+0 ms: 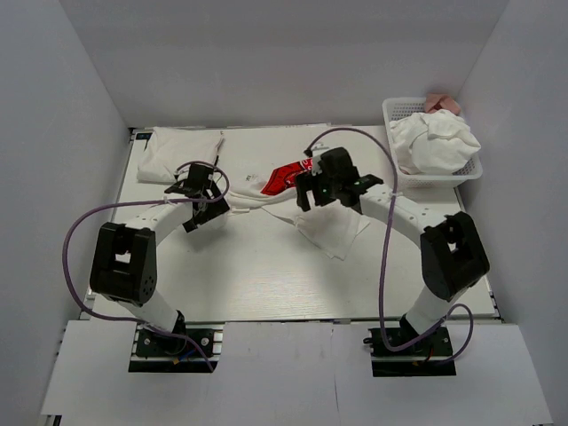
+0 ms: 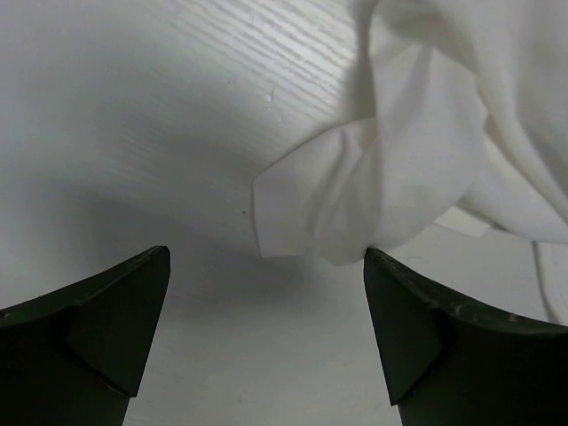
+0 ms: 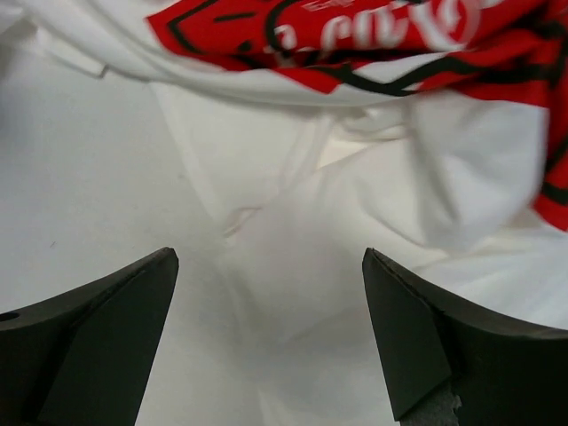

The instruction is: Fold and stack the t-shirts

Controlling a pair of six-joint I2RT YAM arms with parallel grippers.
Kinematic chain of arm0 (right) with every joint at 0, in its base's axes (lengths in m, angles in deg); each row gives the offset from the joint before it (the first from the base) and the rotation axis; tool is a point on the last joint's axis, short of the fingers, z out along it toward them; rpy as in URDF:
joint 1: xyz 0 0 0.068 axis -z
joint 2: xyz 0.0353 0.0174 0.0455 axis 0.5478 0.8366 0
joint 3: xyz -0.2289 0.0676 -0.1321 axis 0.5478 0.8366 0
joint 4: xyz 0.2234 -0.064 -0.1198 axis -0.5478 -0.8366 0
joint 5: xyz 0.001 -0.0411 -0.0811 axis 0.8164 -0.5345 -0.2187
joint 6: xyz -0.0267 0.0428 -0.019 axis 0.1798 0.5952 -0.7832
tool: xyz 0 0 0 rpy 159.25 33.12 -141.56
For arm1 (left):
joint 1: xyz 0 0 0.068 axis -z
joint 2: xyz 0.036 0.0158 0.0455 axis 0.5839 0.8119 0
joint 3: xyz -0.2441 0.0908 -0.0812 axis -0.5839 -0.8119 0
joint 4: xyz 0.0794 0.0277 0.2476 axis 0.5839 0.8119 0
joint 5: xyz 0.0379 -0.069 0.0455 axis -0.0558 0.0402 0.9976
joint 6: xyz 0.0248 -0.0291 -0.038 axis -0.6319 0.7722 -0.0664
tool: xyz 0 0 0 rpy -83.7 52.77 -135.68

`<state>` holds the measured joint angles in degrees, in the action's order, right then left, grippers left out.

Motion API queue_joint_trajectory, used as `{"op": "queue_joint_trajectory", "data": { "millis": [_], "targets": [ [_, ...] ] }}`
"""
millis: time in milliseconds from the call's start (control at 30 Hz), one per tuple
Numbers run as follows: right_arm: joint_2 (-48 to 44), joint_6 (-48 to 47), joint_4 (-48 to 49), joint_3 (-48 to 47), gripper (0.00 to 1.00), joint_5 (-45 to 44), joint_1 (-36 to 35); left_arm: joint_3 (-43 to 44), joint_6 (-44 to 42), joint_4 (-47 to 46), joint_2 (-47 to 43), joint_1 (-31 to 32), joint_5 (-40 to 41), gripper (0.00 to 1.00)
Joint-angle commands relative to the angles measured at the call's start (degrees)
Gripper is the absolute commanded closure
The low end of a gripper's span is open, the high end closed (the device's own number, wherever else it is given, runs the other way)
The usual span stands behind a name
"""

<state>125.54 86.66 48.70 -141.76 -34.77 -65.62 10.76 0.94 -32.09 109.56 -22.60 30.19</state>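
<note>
My left gripper moves down onto the t-shirt's bunched white edge below its open fingers next, since this sleeve corner juts out over bare table.
A crumpled white t-shirt with a red chest print [image 1: 286,177] lies spread across the middle of the table. My left gripper [image 1: 202,191] hovers at its left end, jaws open and empty. In the left wrist view, a white sleeve corner [image 2: 328,204] lies just ahead of that gripper [image 2: 266,293], over bare table. My right gripper [image 1: 321,188] hangs over the shirt's right part, also open. In the right wrist view, plain white cloth [image 3: 293,266] lies under this gripper [image 3: 271,302], and the red print [image 3: 355,35] is beyond it. Another white t-shirt [image 1: 173,151] lies flat at the back left.
A white basket [image 1: 390,111] at the back right holds a heap of white shirts [image 1: 435,146] and something pink [image 1: 442,103]. White walls close in the table [image 1: 266,275] on three sides. Purple cables loop off both arms.
</note>
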Motion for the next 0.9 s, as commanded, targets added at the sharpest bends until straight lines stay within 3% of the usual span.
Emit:
{"op": "queue_joint_trajectory", "data": {
  "millis": [0, 167, 267, 300, 333, 400, 433, 467, 533, 733, 867],
  "targets": [
    [3.98, 0.43, 0.39, -1.32, 0.1, -1.58, -3.1, -1.09, 0.79, -4.2, 1.34, -1.26, -3.37, 0.0],
    [9.78, 2.45, -1.98, -2.64, 0.1, -11.93, -6.26, -0.04, 0.79, -5.35, 6.53, -2.92, -5.74, 0.0],
    [11.54, 5.6, -2.25, -2.38, 0.1, -20.36, -6.36, 0.49, 0.17, -5.35, 8.73, -3.46, -7.85, 0.18],
    [11.55, 6.57, -1.81, -2.2, 0.1, -22.31, -6.18, 0.49, -0.44, -7.0, 9.43, -3.46, -8.38, 0.35],
    [11.46, 7.02, -1.81, -2.03, 0.14, -23.2, -6.27, 0.49, -0.96, -7.72, 9.44, -3.46, -8.39, 0.45],
    [10.76, 7.99, -0.06, -0.98, 0.35, -24.43, -6.09, 0.49, -0.97, -7.72, 9.44, -3.46, -8.39, 0.74],
    [8.75, 7.99, 0.82, -0.45, 0.51, -24.96, -6.18, 1.02, -0.97, -8.24, 9.44, -3.46, -8.39, 1.0],
    [8.04, 8.69, 1.52, 0.77, 0.82, -25.31, -6.09, 1.63, -0.97, -8.25, 9.44, -3.46, -9.0, 1.0],
    [3.58, 9.48, 4.69, 2.54, 0.98, -25.31, -6.01, 2.16, -1.67, -8.95, 7.43, -3.46, -9.0, 1.0],
    [-11.08, 10.1, 7.59, 7.99, 1.0, -27.24, -5.66, -0.38, -2.81, -17.02, -6.1, -2.31, -8.48, 1.0],
    [-20.08, 8.43, 6.37, 9.84, 1.0, -34.07, -5.22, -0.38, -2.81, -17.65, -16.2, -2.31, -4.88, 1.0]
  ]
}}
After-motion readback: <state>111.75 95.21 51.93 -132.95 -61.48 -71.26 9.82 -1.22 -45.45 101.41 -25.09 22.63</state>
